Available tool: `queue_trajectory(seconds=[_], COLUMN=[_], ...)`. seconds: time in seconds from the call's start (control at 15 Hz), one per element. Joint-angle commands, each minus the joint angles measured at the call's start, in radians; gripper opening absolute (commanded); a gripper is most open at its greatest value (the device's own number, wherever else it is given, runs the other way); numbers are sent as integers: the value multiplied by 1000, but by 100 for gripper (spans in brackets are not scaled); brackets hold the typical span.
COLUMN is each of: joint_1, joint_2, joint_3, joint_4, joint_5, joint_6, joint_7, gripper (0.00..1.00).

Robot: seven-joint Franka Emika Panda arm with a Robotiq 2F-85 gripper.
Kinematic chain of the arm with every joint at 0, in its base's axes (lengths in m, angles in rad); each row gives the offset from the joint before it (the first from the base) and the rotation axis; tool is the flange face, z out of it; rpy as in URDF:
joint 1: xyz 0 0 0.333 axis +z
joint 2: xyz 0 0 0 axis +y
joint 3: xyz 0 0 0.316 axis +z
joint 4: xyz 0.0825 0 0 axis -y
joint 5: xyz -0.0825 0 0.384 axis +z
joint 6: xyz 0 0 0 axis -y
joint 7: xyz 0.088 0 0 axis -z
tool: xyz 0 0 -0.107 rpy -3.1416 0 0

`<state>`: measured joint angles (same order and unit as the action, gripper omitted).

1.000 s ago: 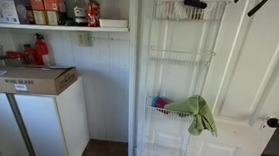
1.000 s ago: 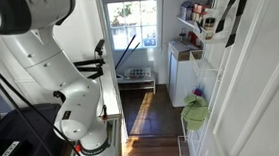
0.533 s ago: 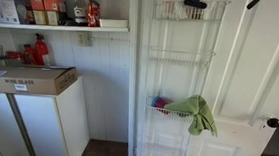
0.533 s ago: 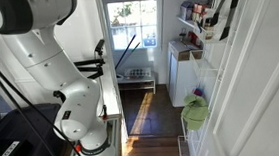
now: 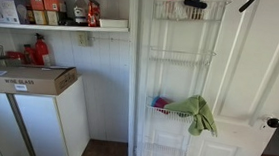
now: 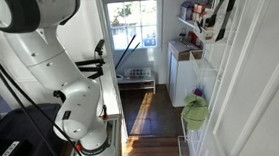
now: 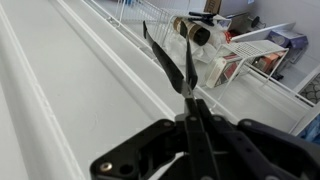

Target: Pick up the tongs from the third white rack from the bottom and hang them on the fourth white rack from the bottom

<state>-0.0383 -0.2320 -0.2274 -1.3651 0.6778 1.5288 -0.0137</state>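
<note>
The tongs slant over bare door beside the deeper basket. My gripper should ease outward along the door to the basket's near end and release them.
In the wrist view my gripper (image 7: 190, 106) is shut on the joined end of the long black tongs (image 7: 170, 55). Their two slender arms spread out ahead over the white door. The deeper white wire basket (image 7: 150, 12), the fourth rack, lies just beyond the tips and holds bottles. In an exterior view only a black end of the tongs (image 5: 248, 2) shows, at the top edge to the right of that basket (image 5: 190, 14). The shallow third rack (image 5: 181, 57) below it holds nothing. In an exterior view the tongs (image 6: 229, 6) slant along the door beside the racks.
A green cloth (image 5: 199, 113) hangs over a lower rack on the door. The door knob (image 5: 271, 123) is at the right. A wall shelf with bottles (image 5: 59, 22) and a white cabinet with a cardboard box (image 5: 29, 78) stand to the left.
The black tongs at the top of the door have shifted slightly to the left and less of them shows. The racks and the cloth have not moved.
</note>
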Motion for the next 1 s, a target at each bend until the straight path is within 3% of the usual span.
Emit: queue_trajectory(seconds=[0.0,0.47,0.93], joint_1=[-17,1,6], joint_2=[20,28,33], joint_3=[39,84,125], joint_4=[21,-8,-29], joint_5=[-27,-145,-167], joint_6=[26,106,98], joint_7=[45,87,137], gripper=[1,1,1])
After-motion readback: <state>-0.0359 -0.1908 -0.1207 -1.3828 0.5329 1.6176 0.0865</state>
